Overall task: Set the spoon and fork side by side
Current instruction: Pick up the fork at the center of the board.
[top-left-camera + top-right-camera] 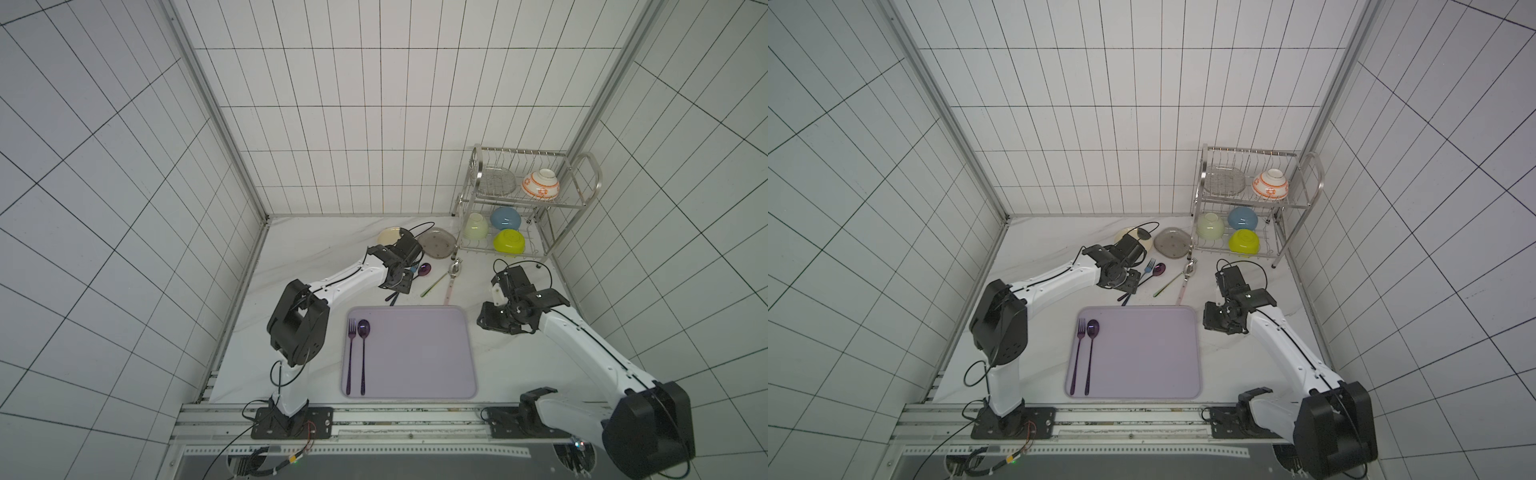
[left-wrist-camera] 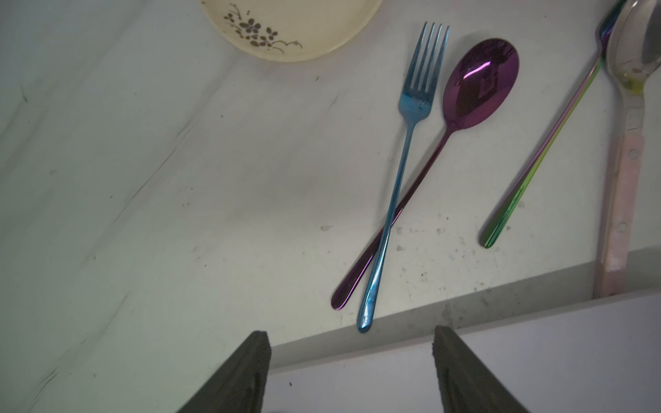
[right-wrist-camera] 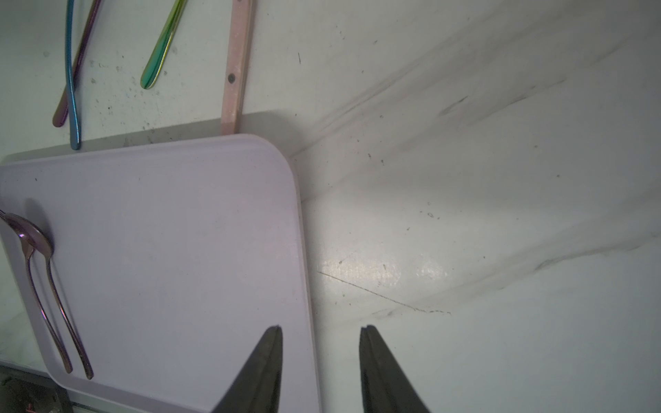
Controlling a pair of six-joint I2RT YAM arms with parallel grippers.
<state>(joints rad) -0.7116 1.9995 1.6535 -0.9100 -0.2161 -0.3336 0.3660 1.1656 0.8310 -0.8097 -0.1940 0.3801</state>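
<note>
The blue fork's handle near its head (image 1: 1144, 276) (image 2: 406, 151) is outward and below my fingers, clear of the spoon, so I need to reach my left gripper outward and down to it next.
A blue fork (image 2: 397, 186) lies across the handle of a purple spoon (image 2: 479, 82) on the marble table, just beyond the far edge of the lilac tray (image 1: 415, 353). In a top view the fork head (image 1: 1150, 266) and the spoon bowl (image 1: 1158, 270) show beside the left arm. My left gripper (image 2: 352, 332) hangs open over their handle ends, with nothing between its fingers. On the tray's left side a second purple fork (image 1: 351, 353) and purple spoon (image 1: 363, 353) lie parallel. My right gripper (image 3: 322, 327) is open and empty over the tray's right rim.
A rainbow-handled utensil (image 2: 536, 161) and a pink-handled spoon (image 2: 622, 178) lie right of the crossed pair. A cream plate (image 1: 388, 236) and a grey plate (image 1: 437, 243) sit behind them. A steel dish rack (image 1: 519, 199) with bowls stands at the back right.
</note>
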